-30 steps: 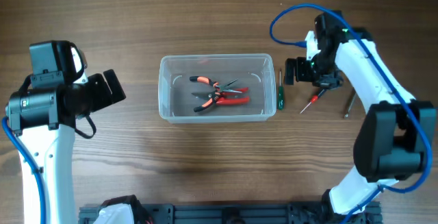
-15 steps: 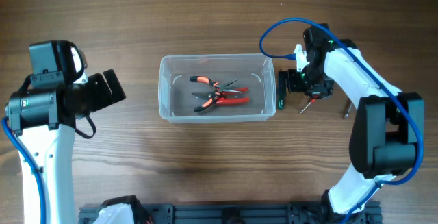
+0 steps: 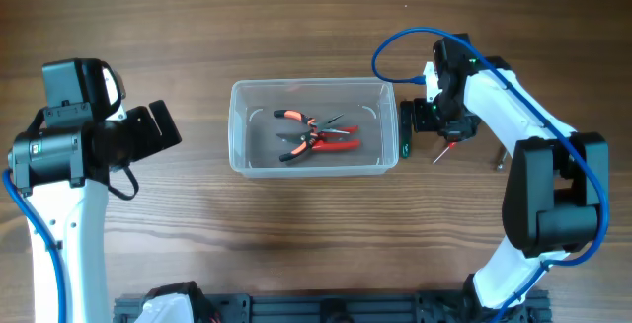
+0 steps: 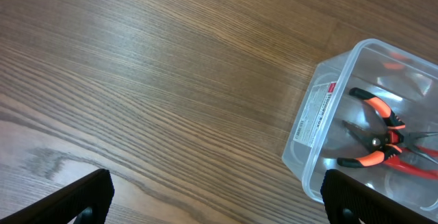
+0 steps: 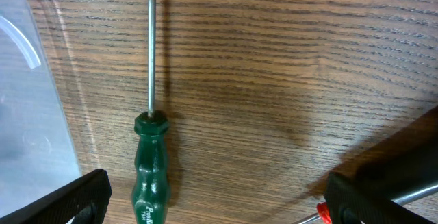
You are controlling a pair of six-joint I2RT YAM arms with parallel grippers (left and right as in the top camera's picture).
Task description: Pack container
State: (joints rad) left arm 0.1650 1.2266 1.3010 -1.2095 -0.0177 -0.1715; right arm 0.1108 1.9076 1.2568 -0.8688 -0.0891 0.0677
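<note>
My right gripper lowers next to close on the green screwdriver's handle near its collar [image 3: 405, 148] [image 5: 151, 150], as it already lies between spread fingers beside the container's side.
The clear plastic container [image 3: 234, 130] stands mid-table and holds orange-handled pliers [image 3: 296, 118] and red-handled pliers [image 3: 331, 145]. A green screwdriver [image 3: 404, 137] lies on the table just right of the container. My right gripper [image 3: 415, 119] hovers open over it. In the right wrist view the green handle [image 5: 150, 166] lies between the spread fingers [image 5: 219, 203], close to the left one, beside the container's corner [image 5: 34, 114]. My left gripper [image 3: 158, 130] is open and empty left of the container. Its wrist view [image 4: 219, 200] shows the container's wall [image 4: 311, 121] and the pliers [image 4: 383, 138].
A red-handled screwdriver [image 3: 446, 148] lies right of the green one, and its red end shows by the right finger [image 5: 321, 214]. A small metal tool [image 3: 501, 155] lies further right. Bare wood surrounds the container.
My right gripper has moved left and a little toward the front, from over the red screwdriver to over the green one by the container. The left arm has not moved.
</note>
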